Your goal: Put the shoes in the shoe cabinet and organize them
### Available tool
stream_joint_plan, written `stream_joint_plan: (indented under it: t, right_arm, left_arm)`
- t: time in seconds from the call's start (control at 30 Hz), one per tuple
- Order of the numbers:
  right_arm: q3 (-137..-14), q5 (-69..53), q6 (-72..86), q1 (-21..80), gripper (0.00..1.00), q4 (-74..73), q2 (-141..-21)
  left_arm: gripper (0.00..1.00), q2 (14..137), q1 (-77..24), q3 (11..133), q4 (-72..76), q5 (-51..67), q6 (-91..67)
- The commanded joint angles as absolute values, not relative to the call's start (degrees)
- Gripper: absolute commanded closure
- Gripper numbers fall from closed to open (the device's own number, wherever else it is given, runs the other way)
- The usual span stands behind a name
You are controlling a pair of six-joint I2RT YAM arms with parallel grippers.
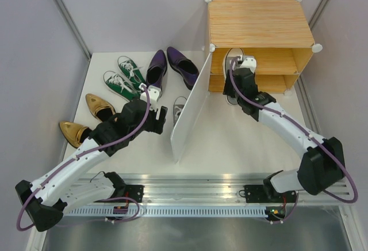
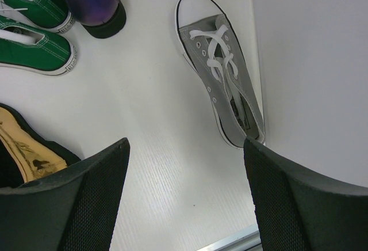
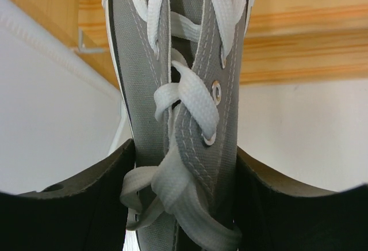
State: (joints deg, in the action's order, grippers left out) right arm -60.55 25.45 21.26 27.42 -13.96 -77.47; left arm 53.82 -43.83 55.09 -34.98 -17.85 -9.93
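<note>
My right gripper pushes outward over the shelf's end by the door next to release the grey sneaker there, since its heel still sticks out of the cabinet (image 1: 259,23).
My right gripper (image 3: 184,147) is shut on a grey sneaker (image 3: 195,61) with white laces, fingers pressing its two sides near the tongue. In the top view this sneaker (image 1: 234,53) points toe-first into the open front of the bamboo shoe cabinet (image 1: 259,23), with the right gripper (image 1: 238,68) just behind it. The other grey sneaker (image 2: 221,72) lies on the table against the white door panel (image 2: 310,61). My left gripper (image 2: 185,144) hovers open over bare table near its heel, holding nothing. Green sneakers (image 1: 122,76), purple shoes (image 1: 171,64) and gold shoes (image 1: 86,118) lie at the left.
The cabinet's white door (image 1: 192,104) swings out toward the near edge and splits the table between the two arms. A metal rail (image 1: 190,196) runs along the near edge. Grey walls close in the back and sides.
</note>
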Motion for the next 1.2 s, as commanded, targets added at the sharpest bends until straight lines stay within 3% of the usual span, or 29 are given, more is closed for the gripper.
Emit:
stream_joint_plan:
  t: [0.0, 0.67, 0.73, 0.97, 1.07, 1.17]
  right_arm:
    - [-67.49, 22.15, 17.41, 24.71, 0.88, -3.87, -82.24]
    - [-85.34, 20.40, 13.98, 21.89, 0.82, 4.66, -102.91]
    - [-85.69, 19.95, 13.89, 21.71, 0.78, 5.27, -103.44]
    - [-85.43, 19.51, 14.24, 21.62, 0.26, 5.45, -104.24]
    - [-85.25, 19.51, 14.41, 21.62, 0.16, 5.36, -103.98]
    - [-85.08, 19.16, 14.76, 21.62, 0.12, 5.36, -103.36]
  left_arm:
    - [0.17, 53.44, -43.86, 55.02, -33.13, -17.05, -8.17]
    - [0.17, 54.40, -43.86, 55.02, -33.22, -15.73, -8.26]
    - [0.17, 54.49, -43.86, 55.02, -33.31, -15.64, -8.26]
    - [0.16, 54.76, -43.77, 55.02, -33.05, -15.56, -8.35]
    - [0.17, 54.84, -43.77, 55.02, -33.13, -15.82, -8.35]
    - [0.17, 54.84, -43.86, 55.02, -33.05, -15.99, -8.44]
